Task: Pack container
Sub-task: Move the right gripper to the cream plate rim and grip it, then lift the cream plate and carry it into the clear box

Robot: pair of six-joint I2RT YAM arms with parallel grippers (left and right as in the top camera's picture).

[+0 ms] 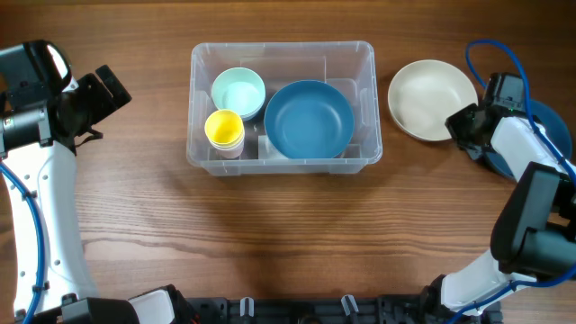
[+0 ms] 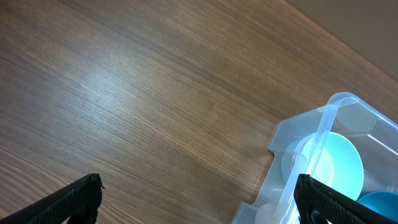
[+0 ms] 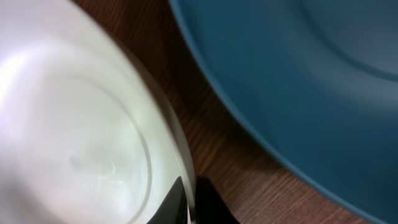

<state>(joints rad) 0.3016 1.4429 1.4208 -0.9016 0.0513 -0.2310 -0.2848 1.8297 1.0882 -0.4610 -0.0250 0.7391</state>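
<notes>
The dark-blue bowl [image 1: 309,119] is to the left of my right gripper in the overhead view. Next I will rise to get over the container's side, lower the cream bowl [image 1: 430,99] inside and release it.
The clear plastic container [image 1: 283,160] stands at the table's upper middle. It holds a light-blue bowl [image 1: 238,91], stacked yellow cups [image 1: 224,129] and a dark-blue bowl [image 1: 309,119]. Its corner and the light-blue bowl [image 2: 333,163] show in the left wrist view [image 2: 292,186]. My left gripper [image 2: 199,202] is open and empty over bare wood left of the container. A cream bowl [image 1: 430,99] sits right of the container. My right gripper [image 3: 189,205] is shut on the cream bowl's [image 3: 74,137] right rim, one finger inside and one outside.
A dark-blue plate [image 1: 551,130] lies at the far right, partly under the right arm; it fills the upper right of the right wrist view [image 3: 311,81]. Bare wood lies in front of the container.
</notes>
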